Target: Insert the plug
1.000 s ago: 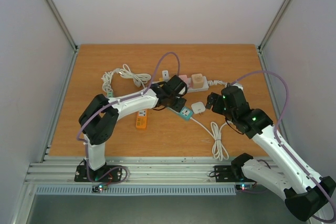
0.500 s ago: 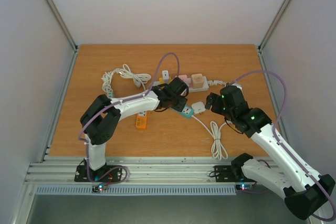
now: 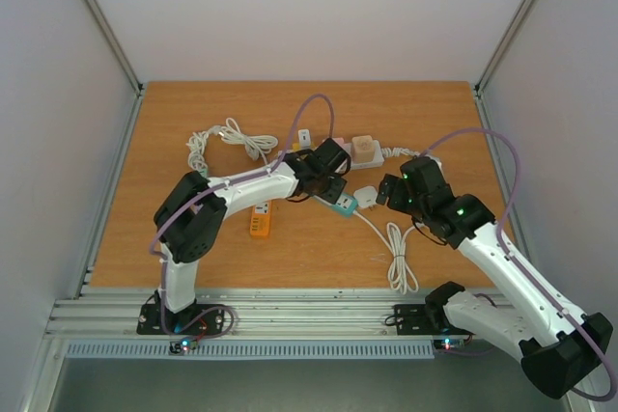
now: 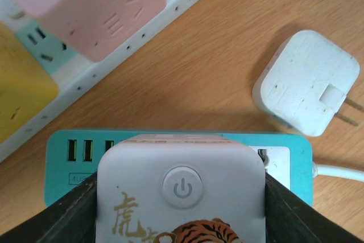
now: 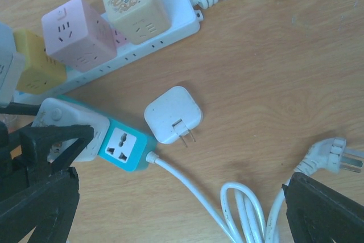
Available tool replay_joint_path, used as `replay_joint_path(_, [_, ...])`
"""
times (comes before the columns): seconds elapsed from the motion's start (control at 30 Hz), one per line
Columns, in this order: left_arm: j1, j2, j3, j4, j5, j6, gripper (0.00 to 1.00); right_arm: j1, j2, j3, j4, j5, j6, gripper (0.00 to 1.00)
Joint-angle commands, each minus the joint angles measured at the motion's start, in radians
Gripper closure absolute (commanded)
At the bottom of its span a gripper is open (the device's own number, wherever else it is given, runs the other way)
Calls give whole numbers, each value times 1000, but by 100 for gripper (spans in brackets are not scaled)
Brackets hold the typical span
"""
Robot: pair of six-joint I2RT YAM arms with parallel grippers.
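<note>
Adapter and teal power strip slide with my left gripper from the teal strip's corded end toward the orange power strip next, then get released, since the plug lies close beside that end.
A small white plug (image 5: pixel 172 115) lies on its back on the wood table, two prongs pointing at the lower right; it also shows in the left wrist view (image 4: pixel 307 81) and in the top view (image 3: pixel 365 196). A teal power strip (image 5: pixel 126 143) lies just left of it with one free socket facing up. My left gripper (image 4: pixel 181 214) is shut on a white cube adapter (image 4: pixel 181 189) with a power button and tiger print, seated on the teal strip (image 4: pixel 62 180). My right gripper (image 5: pixel 182 209) is open and empty, hovering above the plug and the strip's cord.
A long white power strip (image 3: pixel 386 153) with pink, yellow and beige cube adapters lies behind. The teal strip's white cord coils near the front (image 3: pixel 401 258), ending in a three-pin plug (image 5: pixel 333 160). An orange strip (image 3: pixel 261 219) and a bundled white cable (image 3: pixel 227 137) lie to the left.
My left gripper, the cube adapter and the teal strip have shifted slightly right, closer to the white plug. My right gripper has come down a little. The plug has not moved.
</note>
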Motion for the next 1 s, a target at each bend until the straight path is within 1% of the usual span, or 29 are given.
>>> replay_joint_path(0.0, [29, 62, -169, -359, -31, 20, 74, -7, 30, 38, 5, -36, -7, 2])
replay_joint_path(0.1, [58, 36, -212, -314, -20, 6, 74, -7, 58, 34, 49, -120, -31, 2])
replay_joint_path(0.17, [63, 33, -225, -305, -29, -3, 74, -7, 83, 37, 61, -141, -28, 1])
replay_joint_path(0.3, [64, 18, -262, -266, -28, -15, 71, -7, 130, 54, 63, -143, -19, 2])
replay_joint_path(0.47, [64, 25, -325, -165, 21, -38, 63, -7, 186, 73, 64, -134, 4, 2])
replay_joint_path(0.57, [60, 51, -337, -134, 21, -56, 63, -7, 216, 89, 58, -123, 15, 1])
replay_joint_path(0.63, [50, 60, -335, -132, -7, -61, 63, -7, 230, 100, 52, -111, 22, 2])
replay_joint_path(0.7, [45, 58, -328, -137, -5, -60, 62, -7, 239, 110, 44, -100, 25, 2])
replay_joint_path(0.77, [42, 37, -304, -159, 20, -49, 58, -7, 246, 120, 34, -84, 30, 2])
replay_joint_path(0.8, [41, 18, -290, -169, 27, -40, 54, -7, 248, 125, 31, -75, 29, 2])
replay_joint_path(0.97, [42, -80, -194, -233, 15, -5, 30, -7, 261, 157, 11, -41, 26, 1])
